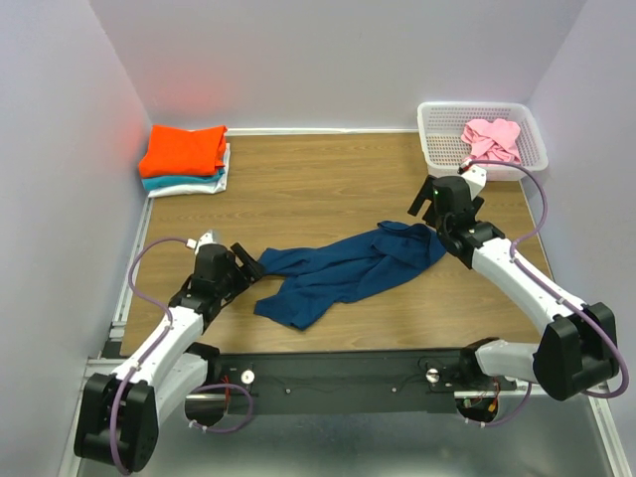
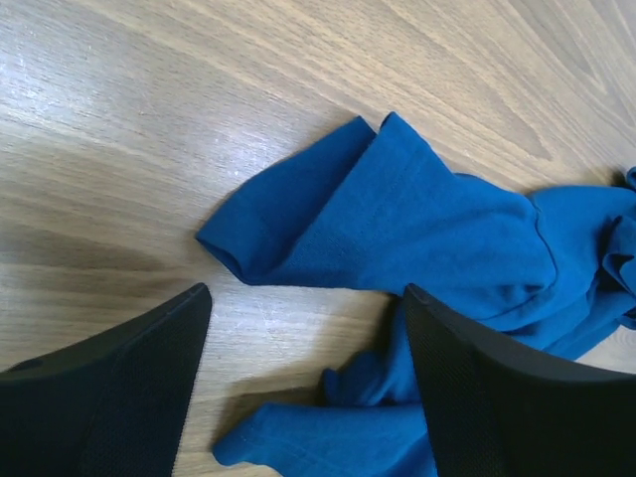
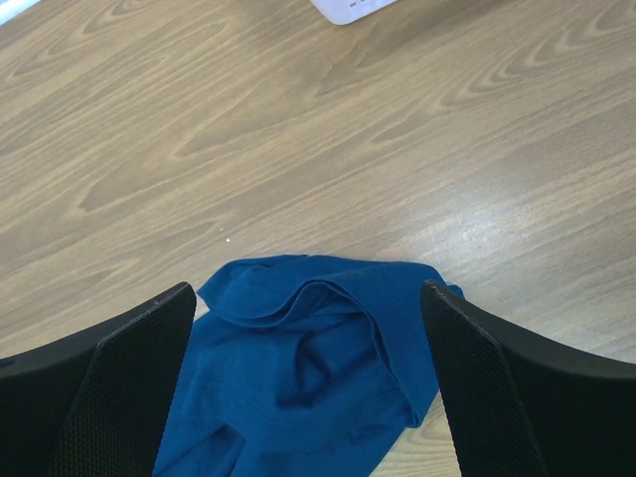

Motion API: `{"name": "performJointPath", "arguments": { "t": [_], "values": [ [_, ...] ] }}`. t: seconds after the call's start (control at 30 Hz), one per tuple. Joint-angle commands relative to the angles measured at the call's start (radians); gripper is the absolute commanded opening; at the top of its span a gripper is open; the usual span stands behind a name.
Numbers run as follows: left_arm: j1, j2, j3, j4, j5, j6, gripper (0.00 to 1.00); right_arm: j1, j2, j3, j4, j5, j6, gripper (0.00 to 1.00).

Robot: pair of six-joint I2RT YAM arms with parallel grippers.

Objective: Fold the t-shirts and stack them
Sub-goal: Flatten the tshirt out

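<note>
The robot's right gripper will next shift left in the top view and down onto the corner of the t-shirt's bunched fold.
A dark blue t-shirt [image 1: 343,268] lies crumpled and stretched across the middle of the wooden table. My left gripper [image 1: 248,266] is open at its left end, over a sleeve [image 2: 298,224]. My right gripper [image 1: 434,231] is open at its right end, above a bunched fold [image 3: 318,358]. Neither holds cloth. A folded stack sits at the far left: orange t-shirt [image 1: 184,149] on top, teal [image 1: 174,183] and white [image 1: 194,189] beneath. A pink t-shirt [image 1: 492,137] lies in the basket.
A white lattice basket [image 1: 437,149] stands at the far right corner; its corner shows in the right wrist view [image 3: 353,8]. Pale walls close the table at left, back and right. A black rail [image 1: 338,373] runs along the near edge.
</note>
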Motion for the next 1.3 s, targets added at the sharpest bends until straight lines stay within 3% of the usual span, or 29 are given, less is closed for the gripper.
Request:
{"name": "performJointPath", "arguments": {
  "t": [0.0, 0.03, 0.2, 0.33, 0.5, 0.63, 0.9, 1.13, 1.27],
  "values": [
    [0.003, 0.057, 0.019, 0.025, 0.016, 0.002, 0.80, -0.004, 0.001, -0.004, 0.002, 0.000, -0.010, 1.00],
    [0.003, 0.068, 0.024, 0.034, 0.016, 0.006, 0.80, -0.004, 0.001, -0.005, 0.000, 0.000, -0.010, 1.00],
    [0.003, 0.145, 0.045, 0.077, 0.015, 0.032, 0.41, -0.004, -0.001, -0.008, 0.000, 0.001, -0.016, 1.00],
    [0.003, 0.209, 0.058, 0.151, 0.028, 0.051, 0.00, -0.004, 0.007, -0.013, 0.002, -0.077, -0.027, 1.00],
    [0.003, 0.234, 0.090, 0.159, -0.015, 0.071, 0.00, -0.001, 0.065, 0.036, 0.003, -0.340, -0.106, 1.00],
    [0.003, 0.134, 0.067, 0.180, -0.024, 0.078, 0.00, 0.059, 0.195, 0.085, 0.002, -0.367, -0.142, 1.00],
    [0.003, -0.058, 0.047, 0.165, -0.065, 0.101, 0.00, 0.167, 0.470, 0.272, -0.044, -0.212, -0.100, 0.98],
    [0.003, -0.115, 0.056, 0.149, -0.064, 0.121, 0.00, 0.188, 0.642, 0.377, -0.096, -0.113, -0.065, 0.83],
    [0.003, -0.113, 0.056, 0.148, -0.064, 0.126, 0.00, 0.188, 0.694, 0.406, -0.124, -0.036, -0.021, 0.79]
  ]
}}
